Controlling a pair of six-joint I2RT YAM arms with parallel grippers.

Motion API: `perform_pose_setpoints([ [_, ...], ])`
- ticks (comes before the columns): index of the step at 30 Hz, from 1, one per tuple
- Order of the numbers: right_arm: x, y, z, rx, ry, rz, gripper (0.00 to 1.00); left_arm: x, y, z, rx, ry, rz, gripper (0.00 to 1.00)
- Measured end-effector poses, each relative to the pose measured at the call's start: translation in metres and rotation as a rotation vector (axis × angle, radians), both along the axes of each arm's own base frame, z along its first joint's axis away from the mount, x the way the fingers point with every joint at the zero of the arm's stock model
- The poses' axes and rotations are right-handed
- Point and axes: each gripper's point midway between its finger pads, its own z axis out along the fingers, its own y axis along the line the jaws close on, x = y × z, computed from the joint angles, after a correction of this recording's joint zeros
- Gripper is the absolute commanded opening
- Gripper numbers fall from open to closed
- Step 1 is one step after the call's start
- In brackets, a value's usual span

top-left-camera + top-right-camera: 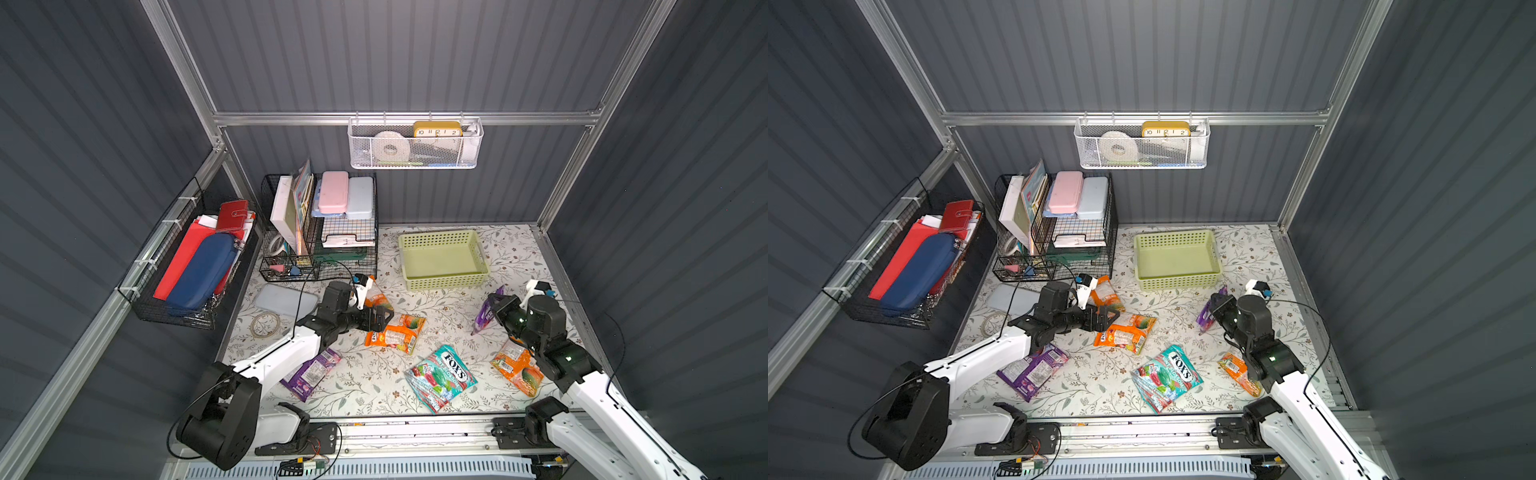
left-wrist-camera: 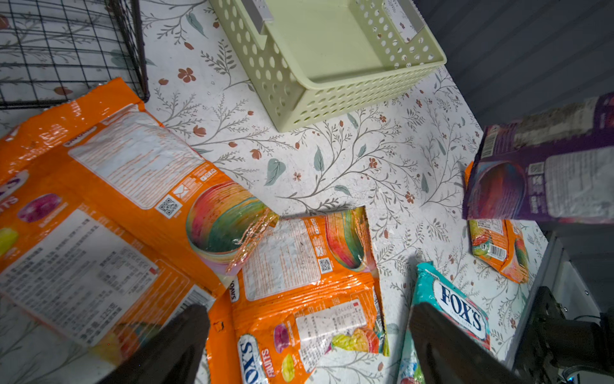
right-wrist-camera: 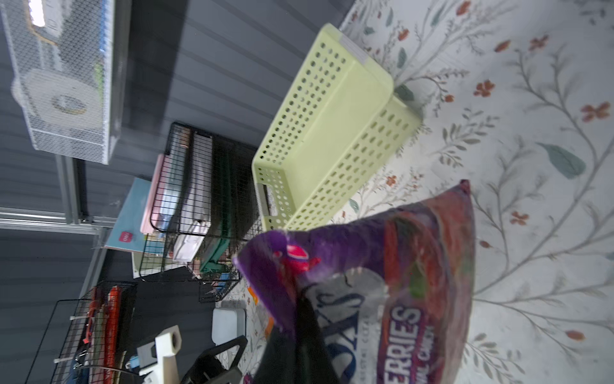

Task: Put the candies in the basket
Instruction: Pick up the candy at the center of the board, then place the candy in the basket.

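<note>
My right gripper carries the purple bag outward over the basket's end by the wire organizer (image 3: pixel 295 177) next. It then goes down inside and releases the bag, as the basket stands empty.
The pale yellow-green basket (image 1: pixel 444 283) (image 1: pixel 1177 283) stands empty at the back of the floral table. My right gripper (image 1: pixel 495 311) (image 3: pixel 300 332) is shut on a purple candy bag (image 1: pixel 483 319) (image 3: pixel 398 266), which hangs off the table just in front of the basket's right end. My left gripper (image 1: pixel 384 318) (image 2: pixel 309 349) is open, low over two overlapping orange bags (image 1: pixel 380 300) (image 1: pixel 397 333) (image 2: pixel 299 282). A teal FOX'S bag (image 1: pixel 442 376), another orange bag (image 1: pixel 517 368) and a second purple bag (image 1: pixel 311 372), partly under the left arm, lie flat on the table.
A black wire organizer (image 1: pixel 320 232) stands at the back left, close to the left gripper. A pale blue case (image 1: pixel 284 301) and a tape roll (image 1: pixel 266 324) lie in front of it. A white mesh basket (image 1: pixel 415 145) and a black wire basket (image 1: pixel 187 266) hang on the walls.
</note>
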Motion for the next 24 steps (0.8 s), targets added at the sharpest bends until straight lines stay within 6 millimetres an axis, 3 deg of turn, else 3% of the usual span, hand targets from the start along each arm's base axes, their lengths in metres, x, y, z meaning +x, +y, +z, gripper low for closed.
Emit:
perform_pose_setpoints([
  [5, 0.031, 0.018, 0.022, -0.003, -0.037, 0.017, 0.0, -0.003, -0.006, 0.002, -0.018, -0.015, -0.036, 0.99],
  [16, 0.123, 0.091, 0.064, 0.018, -0.172, 0.034, 0.0, -0.008, -0.014, 0.003, -0.005, -0.052, -0.075, 0.99],
  [20, 0.151, 0.105, 0.055, 0.021, -0.192, -0.017, 0.0, -0.002, -0.008, 0.001, 0.027, -0.066, -0.032, 0.99],
  [24, 0.177, 0.114, 0.028, 0.025, -0.178, -0.075, 0.0, 0.003, -0.002, 0.0, 0.054, -0.08, 0.006, 0.99],
])
